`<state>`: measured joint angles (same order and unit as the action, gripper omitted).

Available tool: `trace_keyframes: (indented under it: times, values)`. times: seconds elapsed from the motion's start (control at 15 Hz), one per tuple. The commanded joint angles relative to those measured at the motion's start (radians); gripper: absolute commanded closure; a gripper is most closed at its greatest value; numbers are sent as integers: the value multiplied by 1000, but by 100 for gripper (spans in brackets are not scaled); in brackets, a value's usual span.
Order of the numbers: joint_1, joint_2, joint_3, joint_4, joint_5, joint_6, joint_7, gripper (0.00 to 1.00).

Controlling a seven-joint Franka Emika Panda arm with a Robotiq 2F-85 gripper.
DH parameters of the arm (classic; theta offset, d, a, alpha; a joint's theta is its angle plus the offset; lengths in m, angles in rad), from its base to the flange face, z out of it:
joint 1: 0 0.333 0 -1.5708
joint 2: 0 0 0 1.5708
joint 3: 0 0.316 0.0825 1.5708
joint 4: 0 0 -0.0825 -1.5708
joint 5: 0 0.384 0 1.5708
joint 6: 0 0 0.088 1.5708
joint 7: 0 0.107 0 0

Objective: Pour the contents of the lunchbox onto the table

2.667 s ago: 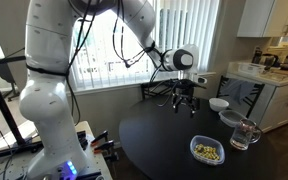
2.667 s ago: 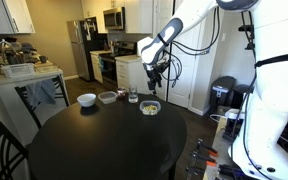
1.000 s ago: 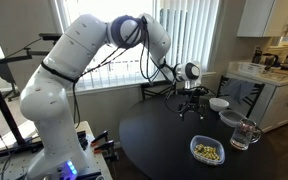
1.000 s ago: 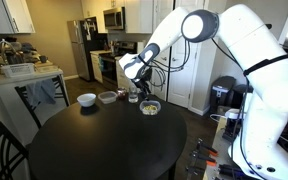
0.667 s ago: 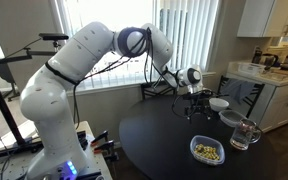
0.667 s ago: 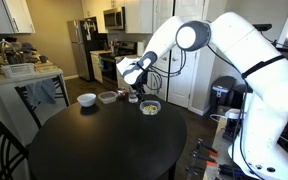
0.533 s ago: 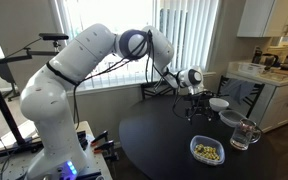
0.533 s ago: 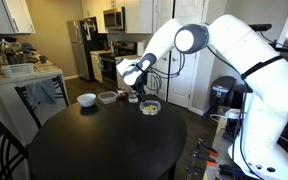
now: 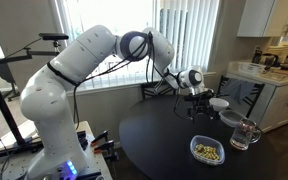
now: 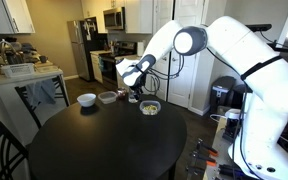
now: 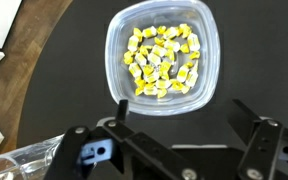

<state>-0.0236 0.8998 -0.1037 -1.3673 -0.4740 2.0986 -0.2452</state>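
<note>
My gripper is open and will go down to the lunchbox (image 11: 114,60) to straddle the nearest corner of its rim, since the yellow pieces are clear of that side.
The lunchbox (image 11: 114,60) is a clear shallow container on the glossy black table (image 9: 154,140). It holds the contents (image 11: 164,62), a clump of yellow-and-white wrapped pieces. It also shows in both exterior views (image 9: 207,151) (image 10: 150,107). My gripper (image 11: 184,125) is open and empty. It hovers above the table (image 10: 94,140), short of the lunchbox, which lies just beyond the fingertips in the wrist view. The gripper shows in both exterior views (image 9: 196,97) (image 10: 136,93).
A white bowl (image 9: 218,103) (image 10: 86,99), a clear bowl (image 9: 231,118) (image 10: 107,97) and a glass mug (image 9: 246,134) (image 11: 24,160) stand near the table's edge close to the lunchbox. A kitchen counter (image 9: 269,80) lies beyond.
The arm has swung and lowered the gripper a little closer to the table and the lunchbox. The lunchbox and bowls have not moved.
</note>
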Motion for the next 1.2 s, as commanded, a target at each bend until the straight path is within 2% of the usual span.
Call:
trace_keyframes:
  times: [0.0, 0.27, 0.47, 0.6, 0.8, 1.13]
  values:
    - [8, 26, -30, 0, -16, 103, 46, 0]
    - [-7, 64, -37, 13, 16, 24, 16, 0]
    - [-65, 98, 13, 40, 88, 9, -60, 0]
    - [-98, 120, 52, 52, 131, -9, -158, 0]
    - [-112, 151, 73, 49, 128, -1, -268, 0]
    - [-101, 219, 62, 89, 100, 52, -307, 1]
